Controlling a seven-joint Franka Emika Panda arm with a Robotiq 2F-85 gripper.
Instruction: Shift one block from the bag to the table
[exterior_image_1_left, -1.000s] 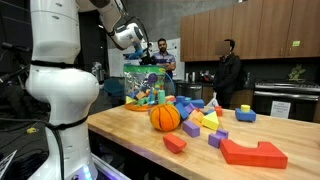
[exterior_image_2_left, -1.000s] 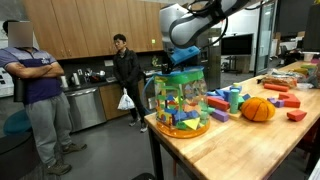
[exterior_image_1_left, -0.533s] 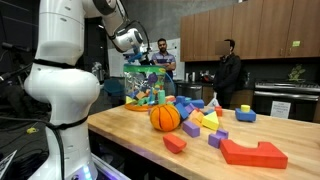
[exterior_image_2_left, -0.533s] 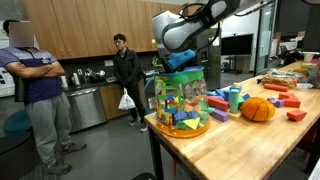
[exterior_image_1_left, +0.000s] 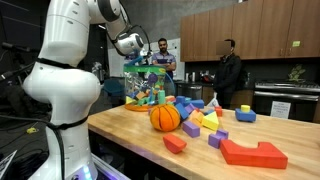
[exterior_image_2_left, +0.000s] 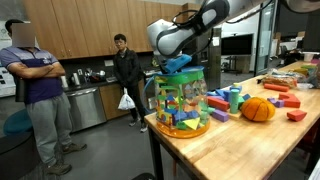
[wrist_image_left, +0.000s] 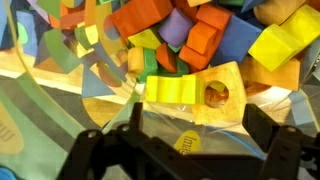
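Note:
The yellow notched block lies uncovered below my gripper, so I need to lower my open fingers into the bag and around the end of the yellow notched block beside the tan block (wrist_image_left: 190, 90).
The clear plastic bag (exterior_image_1_left: 145, 88) full of small multicoloured blocks stands upright at the end of the light wood table (exterior_image_1_left: 130, 132), and shows in both exterior views (exterior_image_2_left: 180, 100). My gripper (exterior_image_1_left: 141, 60) hangs directly over the bag's open top (exterior_image_2_left: 177, 63). In the wrist view the gripper (wrist_image_left: 200, 135) is open, its two dark fingers spread over the bag's plastic (wrist_image_left: 60, 110). Just ahead of it lie a yellow block (wrist_image_left: 175, 88) and a tan block with a hole (wrist_image_left: 222, 92). It holds nothing.
An orange ball (exterior_image_1_left: 165, 117) (exterior_image_2_left: 258, 109) lies beside the bag. Loose blocks are scattered on the table (exterior_image_2_left: 250, 145), including a large red one (exterior_image_1_left: 253, 152) and a small red one (exterior_image_1_left: 174, 143). Two people (exterior_image_2_left: 126, 70) (exterior_image_2_left: 35, 85) stand beyond the table's end.
The arm's wrist and upper links have come down a little above the bag. The gripper stays open over the bag's mouth. The blocks have not moved.

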